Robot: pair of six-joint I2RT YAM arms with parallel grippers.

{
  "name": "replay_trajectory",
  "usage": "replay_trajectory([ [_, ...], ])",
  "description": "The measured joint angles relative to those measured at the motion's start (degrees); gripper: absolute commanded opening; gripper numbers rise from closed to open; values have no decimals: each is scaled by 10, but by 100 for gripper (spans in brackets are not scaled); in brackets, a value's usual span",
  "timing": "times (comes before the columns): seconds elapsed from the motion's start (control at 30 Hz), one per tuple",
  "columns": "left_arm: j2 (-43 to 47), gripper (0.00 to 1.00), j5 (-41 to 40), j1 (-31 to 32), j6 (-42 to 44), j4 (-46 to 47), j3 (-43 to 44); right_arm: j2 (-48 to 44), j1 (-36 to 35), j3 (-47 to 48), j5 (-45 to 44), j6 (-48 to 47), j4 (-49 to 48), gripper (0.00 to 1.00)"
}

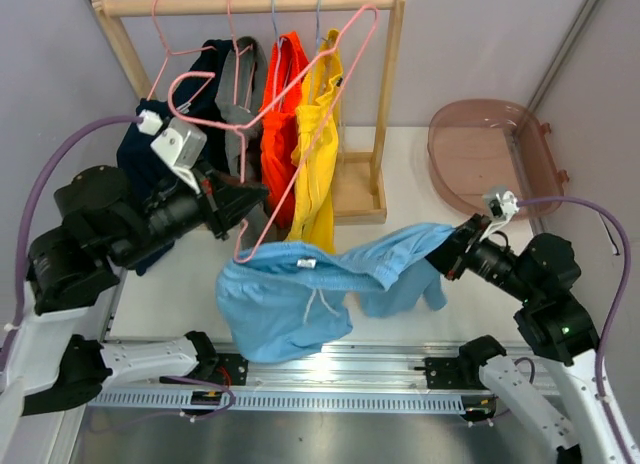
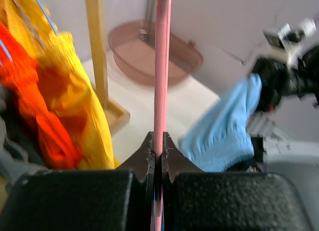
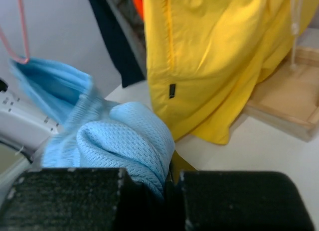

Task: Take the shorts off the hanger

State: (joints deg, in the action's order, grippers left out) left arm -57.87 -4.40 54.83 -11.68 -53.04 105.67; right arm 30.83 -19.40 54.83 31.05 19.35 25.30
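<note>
The tub is empty, so my right gripper will next take the light blue shorts away from the corner of the hanger, then up and outward over the pink tub, and then release them.
The light blue shorts sag low over the table's near middle. Their waistband still hangs at the lower corner of a pink hanger. My left gripper is shut on that hanger's wire, which it holds tilted off the rack. My right gripper is shut on the waistband of the light blue shorts and holds it out to the right. The navy, grey, orange and yellow shorts hang on the rack.
The wooden rack stands at the back on its base. A pink translucent tub lies at the back right. A metal rail runs along the near edge between the arm bases.
</note>
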Motion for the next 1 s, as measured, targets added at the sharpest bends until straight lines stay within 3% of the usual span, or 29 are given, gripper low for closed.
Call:
replay_trajectory([
  [0.13, -40, 0, -30, 0, 4, 103, -21, 25, -146, 37, -105, -16, 43, 0],
  [0.2, -77, 0, -37, 0, 3, 127, -9, 55, -197, 73, -208, -28, 83, 0],
  [0.33, -185, 0, -40, 0, 2, 109, 93, 153, -214, 207, -376, -77, 144, 0],
  [0.4, -213, 0, -40, 0, 1, 89, 102, 230, -196, 331, -431, -113, 171, 0],
  [0.6, -167, 0, -47, 14, -22, 41, -40, 433, -89, 716, -525, -219, 129, 0],
  [0.7, -115, 0, -57, 31, -40, 17, -121, 494, -2, 812, -535, -246, 85, 0],
  [0.9, -6, 0, -64, 43, -79, 2, -219, 579, 224, 833, -468, -196, 1, 0],
  [1.0, 27, 0, -67, 44, -94, 0, -263, 618, 289, 792, -441, -152, -35, 0],
])
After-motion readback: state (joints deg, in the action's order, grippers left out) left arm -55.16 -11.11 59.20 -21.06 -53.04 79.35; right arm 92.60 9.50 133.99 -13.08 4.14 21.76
